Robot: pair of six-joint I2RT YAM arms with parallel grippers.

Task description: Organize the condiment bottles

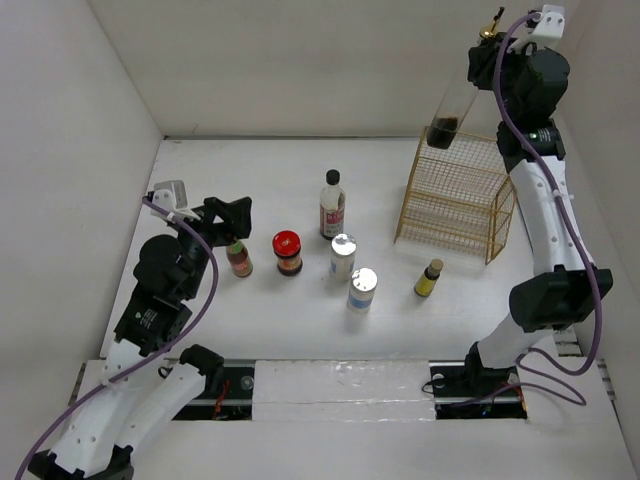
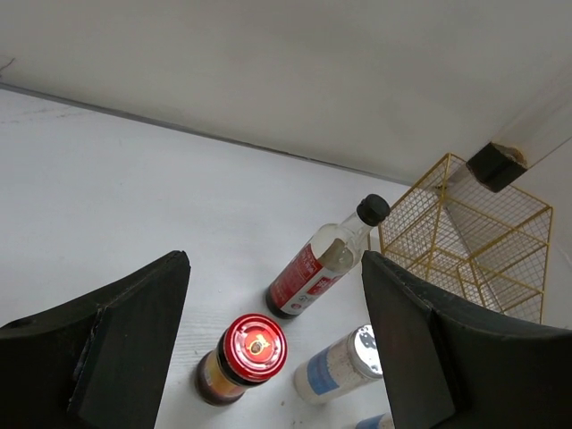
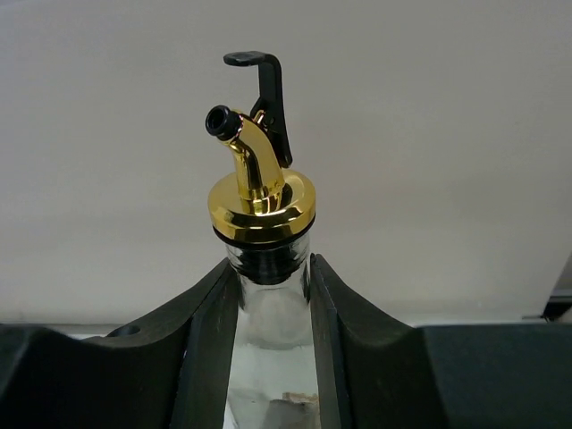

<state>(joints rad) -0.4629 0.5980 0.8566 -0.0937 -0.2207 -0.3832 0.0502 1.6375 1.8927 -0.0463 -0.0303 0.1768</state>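
The bottle's dark bottom hangs above the wire basket, near the basket's back rim, so my right gripper needs to lower the bottle into the basket's back end (image 1: 459, 162).
My right gripper (image 1: 482, 58) (image 3: 271, 268) is shut on the neck of the gold-spouted clear bottle (image 1: 453, 108) (image 3: 262, 201). It holds the bottle upright in the air, its dark-liquid bottom just above the gold wire basket (image 1: 455, 195). My left gripper (image 1: 228, 215) (image 2: 275, 268) stands open and empty above the left of the table, near a small red-labelled bottle (image 1: 239, 258). On the table stand a red-lidded jar (image 1: 288, 252) (image 2: 255, 349), a black-capped sauce bottle (image 1: 332, 205) (image 2: 326, 259), two silver-topped cylinders (image 1: 343, 256) (image 1: 362, 289) and a small yellow bottle (image 1: 429, 278).
The wire basket (image 2: 474, 241) stands at the back right, close to the back wall. White walls close the table on the left, back and right. Both arm bases sit at the near edge.
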